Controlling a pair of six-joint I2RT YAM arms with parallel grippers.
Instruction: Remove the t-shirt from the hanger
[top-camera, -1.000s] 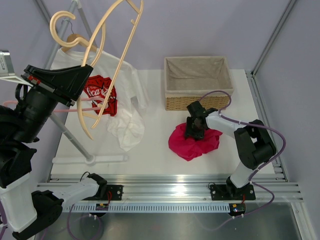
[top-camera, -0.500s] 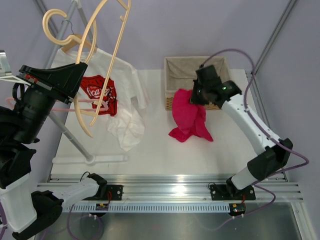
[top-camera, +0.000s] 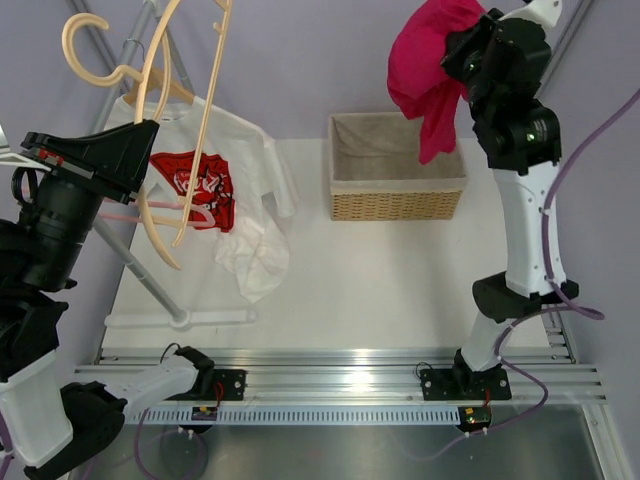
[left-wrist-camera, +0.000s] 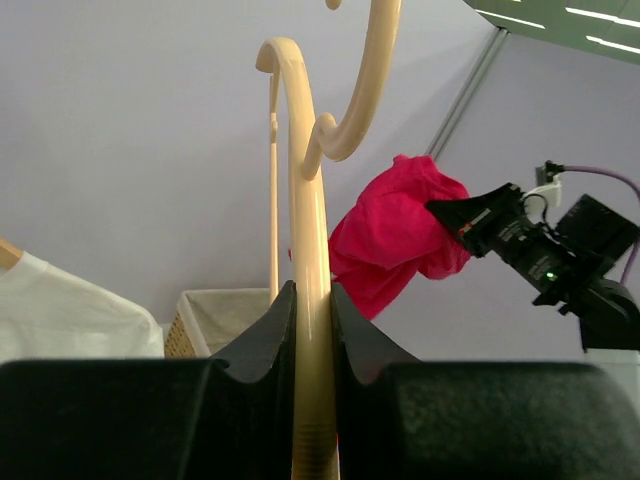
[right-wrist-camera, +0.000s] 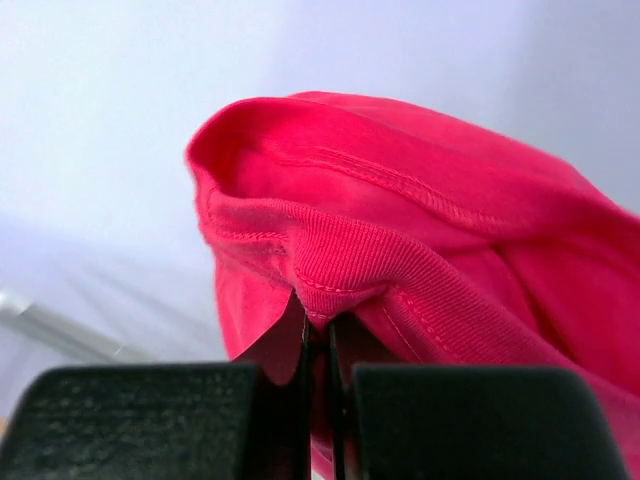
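The basket's opening (top-camera: 378, 148) lies below my right gripper to its left in the top view, so I will lower the gripper that way and release the t-shirt's fold.
The magenta t-shirt (top-camera: 425, 70) hangs bunched in the air above the basket, clear of the hanger. My right gripper (top-camera: 462, 55) is raised high at the back right, shut on the shirt. In the right wrist view a ribbed hem fold of the t-shirt (right-wrist-camera: 420, 230) is pinched between the shut jaws of my right gripper (right-wrist-camera: 320, 335). At the left, the cream hanger (top-camera: 205, 120) is held bare in the air, with my left gripper (top-camera: 148, 138) shut on it. The left wrist view shows my left gripper (left-wrist-camera: 312, 310) clamped on the hanger (left-wrist-camera: 308, 200), with the t-shirt (left-wrist-camera: 395, 235) far beyond it.
A wicker basket (top-camera: 398, 200) with a cloth lining stands at the back middle of the white table. On the left, a slanted rack pole (top-camera: 140, 270) carries a white shirt (top-camera: 255, 230) with a red lettered print (top-camera: 195, 185), a wooden hanger (top-camera: 165, 85) and a pink hanger (top-camera: 150, 208).
My right gripper shut on the t-shirt lying on the table and lifted it up to above the basket. My left arm shifted the hanger slightly left.
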